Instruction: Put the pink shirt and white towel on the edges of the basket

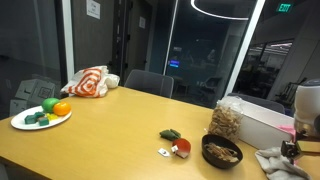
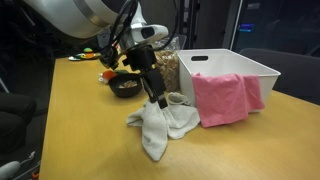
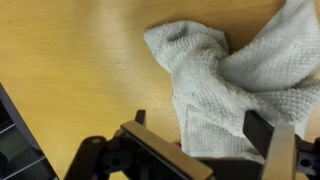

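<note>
The white towel's bunched middle (image 2: 152, 117) (image 3: 228, 98) is below my gripper, and a raised fold of the towel lies beneath my open fingers. I should turn the gripper slightly and lower it there next.
The white towel (image 2: 160, 125) lies crumpled on the wooden table against the front of the white basket (image 2: 235, 62). It also shows in the wrist view (image 3: 230, 70) and in an exterior view (image 1: 275, 160). The pink shirt (image 2: 225, 95) hangs over the basket's front edge. My gripper (image 2: 155, 98) is just above the towel, right beside the basket. In the wrist view the gripper (image 3: 200, 122) is open, with its fingers spread either side of a fold of towel.
A dark bowl of food (image 1: 222, 152) and a clear jar of snacks (image 1: 228, 120) stand next to the basket (image 1: 265, 122). Small toys (image 1: 175, 140) lie mid-table. A plate of fruit (image 1: 40, 115) and a striped bag (image 1: 88, 82) sit at the far end.
</note>
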